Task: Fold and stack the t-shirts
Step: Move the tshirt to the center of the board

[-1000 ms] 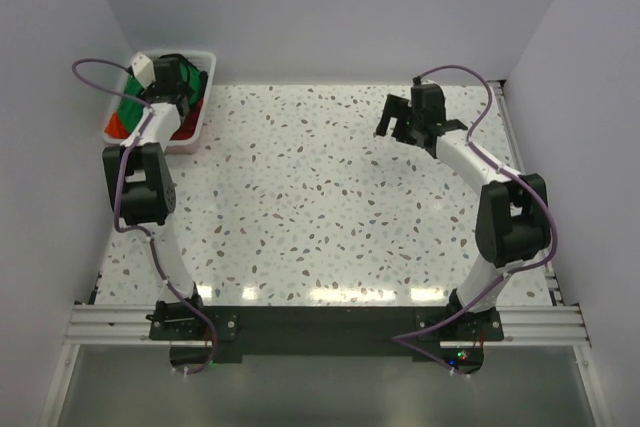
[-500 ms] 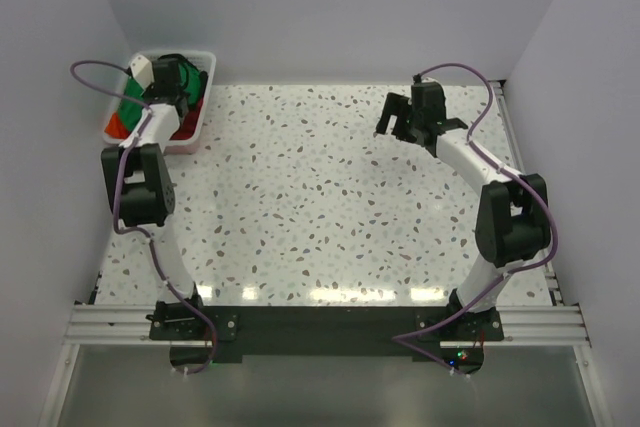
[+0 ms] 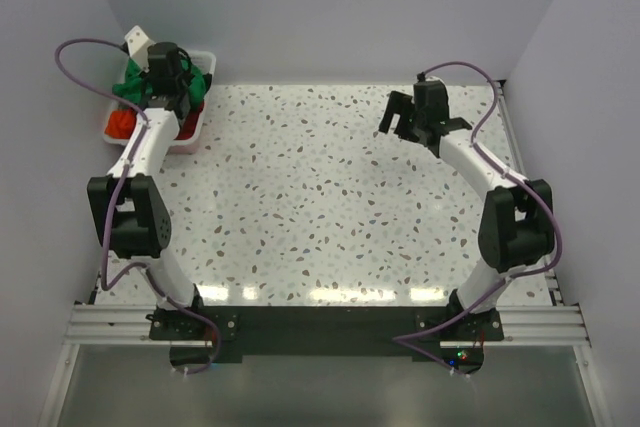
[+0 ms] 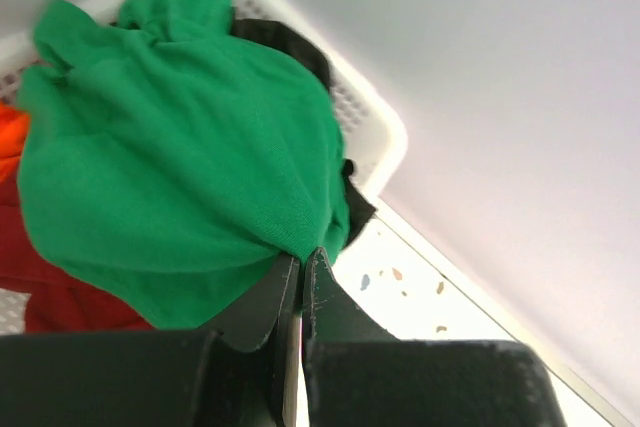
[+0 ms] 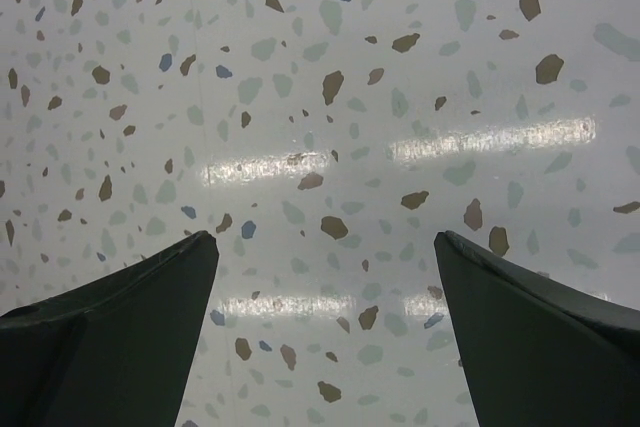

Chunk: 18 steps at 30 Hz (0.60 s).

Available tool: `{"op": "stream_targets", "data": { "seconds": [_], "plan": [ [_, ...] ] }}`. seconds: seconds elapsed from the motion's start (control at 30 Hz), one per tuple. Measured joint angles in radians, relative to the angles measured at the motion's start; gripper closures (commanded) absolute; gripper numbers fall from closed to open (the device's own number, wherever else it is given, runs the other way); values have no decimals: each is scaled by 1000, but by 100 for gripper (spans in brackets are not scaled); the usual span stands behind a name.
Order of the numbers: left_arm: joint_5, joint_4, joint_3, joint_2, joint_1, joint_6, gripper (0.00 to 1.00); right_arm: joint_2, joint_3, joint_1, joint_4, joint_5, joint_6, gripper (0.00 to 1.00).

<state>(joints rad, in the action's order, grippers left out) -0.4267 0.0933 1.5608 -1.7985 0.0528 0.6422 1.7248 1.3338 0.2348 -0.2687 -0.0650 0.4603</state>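
Note:
I should lift my left gripper, carry the green t-shirt [image 4: 180, 167] across and let it drop from up high onto the bare middle of the table, to the gripper's right in the top view.
The bright green t-shirt [image 4: 180, 167] hangs bunched from my left gripper [image 4: 303, 255], whose jaws are shut on a fold of it. In the top view that gripper [image 3: 170, 72] is raised over the white bin [image 3: 192, 134] at the table's far left corner, with green cloth [image 3: 130, 85] draped below it. A black t-shirt [image 4: 290, 42] and a red t-shirt [image 4: 60, 297] lie in the bin under the green one. My right gripper [image 5: 325, 237] is open over bare table, nothing between its fingers; it hovers at the far right [image 3: 400, 119].
The bin's rim [image 4: 375, 127] sits against the back wall. The speckled terrazzo table [image 3: 320, 207] stretches between the two arms. Purple cables loop off both wrists. Grey walls close in at the left, back and right.
My left gripper has shut on the green t-shirt and risen, pulling it up out of the bin. The right arm has barely moved and stays open.

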Motion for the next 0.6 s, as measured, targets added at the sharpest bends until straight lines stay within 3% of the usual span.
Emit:
{"op": "stream_targets", "data": {
  "seconds": [0.37, 0.6],
  "plan": [
    [35, -52, -14, 81, -246, -148, 100, -224, 0, 0, -82, -71, 10, 5],
    [127, -45, -14, 233, -412, -236, 100, -392, -1, 0, -148, -113, 19, 5]
  ]
}}
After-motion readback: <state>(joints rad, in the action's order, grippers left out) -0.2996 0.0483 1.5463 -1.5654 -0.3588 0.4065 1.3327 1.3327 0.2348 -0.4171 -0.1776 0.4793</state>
